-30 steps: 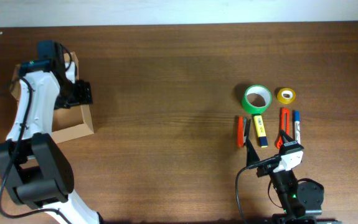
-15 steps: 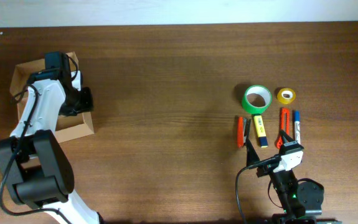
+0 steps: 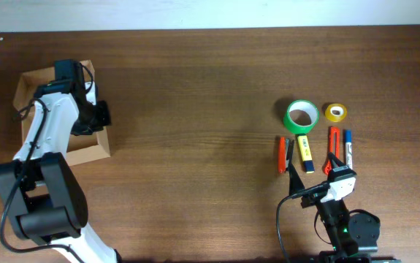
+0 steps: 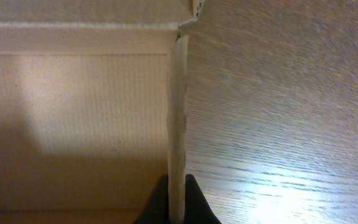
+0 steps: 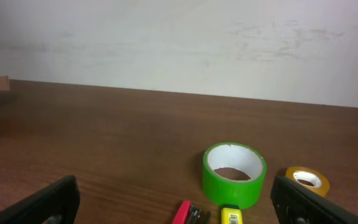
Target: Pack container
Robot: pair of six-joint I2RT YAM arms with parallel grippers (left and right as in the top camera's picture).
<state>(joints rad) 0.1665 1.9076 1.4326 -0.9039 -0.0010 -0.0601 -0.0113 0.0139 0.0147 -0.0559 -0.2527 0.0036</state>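
Bare table by the green tape roll [image 3: 220, 106] is to my left gripper's right in the overhead view. I will bring the box there, nearer the items, and release it.
The container [image 3: 82, 152] is an open tan cardboard box at the table's left side, partly covered by my left arm. My left gripper [image 3: 101, 115] is shut on the box's right wall. In the left wrist view the thin wall edge [image 4: 177, 112] runs up from between the two dark fingertips [image 4: 197, 210], with the box's inside to the left. My right gripper [image 5: 179, 208] stands open, raised above the table at the front right, with nothing between its fingers. Beyond it lie a green tape roll [image 5: 233, 174] and a small yellow tape roll [image 5: 306, 180].
Pens and markers lie in a group just ahead of the right gripper: an orange marker [image 3: 282, 154], a yellow highlighter [image 3: 304, 151], an orange cutter [image 3: 334, 139] and a blue pen [image 3: 347, 142]. Bare brown table [image 3: 195, 146] stretches between the box and these items.
My left gripper has moved down onto the box's right wall and closed on it. The right arm and the items have not moved.
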